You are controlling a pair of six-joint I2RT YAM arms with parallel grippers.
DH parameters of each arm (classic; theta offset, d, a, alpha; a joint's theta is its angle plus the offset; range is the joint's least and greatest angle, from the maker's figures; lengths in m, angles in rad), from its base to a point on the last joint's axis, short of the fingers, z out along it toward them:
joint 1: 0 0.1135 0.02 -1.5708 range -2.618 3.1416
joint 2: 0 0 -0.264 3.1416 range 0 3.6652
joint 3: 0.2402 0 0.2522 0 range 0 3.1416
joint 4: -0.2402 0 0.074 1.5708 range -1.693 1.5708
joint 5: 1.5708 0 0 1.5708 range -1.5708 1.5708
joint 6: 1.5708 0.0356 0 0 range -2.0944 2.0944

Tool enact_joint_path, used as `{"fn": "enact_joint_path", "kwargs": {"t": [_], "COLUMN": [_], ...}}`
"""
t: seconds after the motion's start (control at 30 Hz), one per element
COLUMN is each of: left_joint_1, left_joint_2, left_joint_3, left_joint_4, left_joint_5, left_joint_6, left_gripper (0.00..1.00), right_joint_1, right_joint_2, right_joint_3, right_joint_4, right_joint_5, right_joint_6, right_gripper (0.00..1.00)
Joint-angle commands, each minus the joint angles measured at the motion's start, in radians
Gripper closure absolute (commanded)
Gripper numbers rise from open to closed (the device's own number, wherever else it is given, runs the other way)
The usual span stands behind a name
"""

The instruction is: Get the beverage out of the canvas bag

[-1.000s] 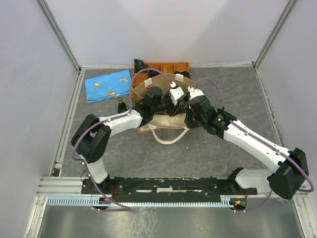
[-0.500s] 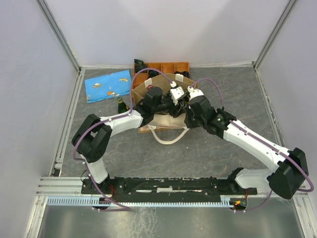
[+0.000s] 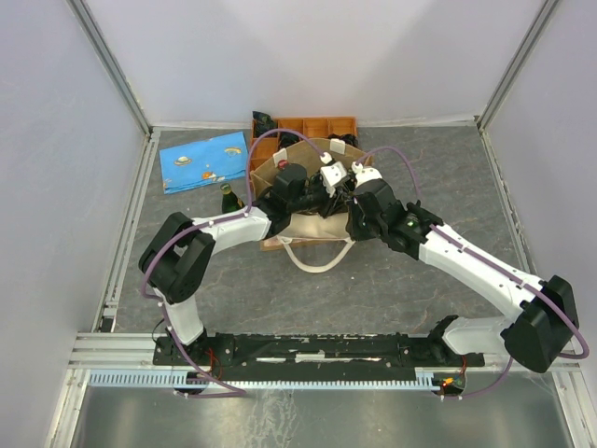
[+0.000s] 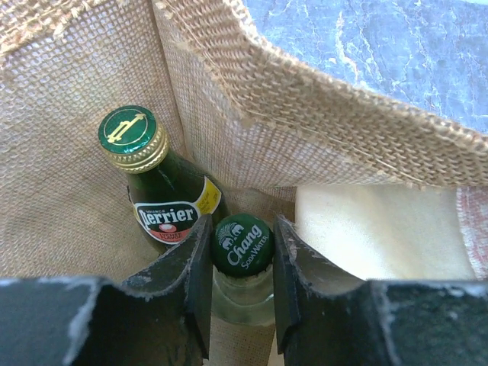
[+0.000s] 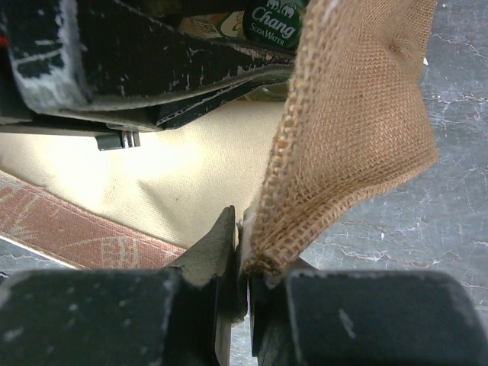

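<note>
My left gripper needs to rise from the bag (image 3: pixel 312 227), go back over the spot on the dark green bottle's near side and lower to release, since the tabletop is bare there.
The canvas bag (image 3: pixel 312 227) stands at the middle back of the table, and both arms reach into its mouth. Inside it, a clear bottle with a green "Chang Soda Water" cap (image 4: pixel 242 244) stands beside a green Perrier bottle (image 4: pixel 152 183). My left gripper (image 4: pixel 242 225) is shut on the Chang bottle, one finger on each side of its cap and neck. My right gripper (image 5: pixel 248 229) is shut on the bag's woven rim (image 5: pixel 343 137) and holds that wall aside. From above, the left gripper (image 3: pixel 328 177) and right gripper (image 3: pixel 362 175) sit close together over the bag.
A flat blue patterned pouch (image 3: pixel 203 161) lies at the back left. An orange compartmented tray (image 3: pixel 317 126) stands right behind the bag. A dark green bottle (image 3: pixel 227 196) stands on the table just left of the bag. A cream handle loop (image 3: pixel 317 257) hangs toward me.
The left arm has shifted slightly at the bag's mouth. The right arm has shifted slightly to the left too, and the bag has stayed where it was.
</note>
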Motion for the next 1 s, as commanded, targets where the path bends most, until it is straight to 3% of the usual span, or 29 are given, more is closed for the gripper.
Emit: {"fn": "enact_joint_path", "kwargs": {"t": [0.0,0.63,0.97], "left_joint_1": [0.006,0.005,0.005], "left_joint_2": [0.016,-0.277,-0.471], "left_joint_3": [0.018,0.280,0.403], "left_joint_4": [0.000,-0.112,-0.304], "left_joint_5": [0.010,-0.164,-0.340], "left_joint_6": [-0.015,0.050,0.070], "left_gripper": [0.97,0.97,0.97], "right_joint_1": [0.004,0.004,0.004], "right_joint_2": [-0.005,-0.010,0.004], "right_joint_3": [0.044,0.040,0.032], "right_joint_4": [-0.002,0.006,0.025], "right_joint_5": [-0.007,0.006,-0.008], "right_joint_6": [-0.026,-0.035,-0.041], "right_gripper": [0.86,0.87,0.87]}}
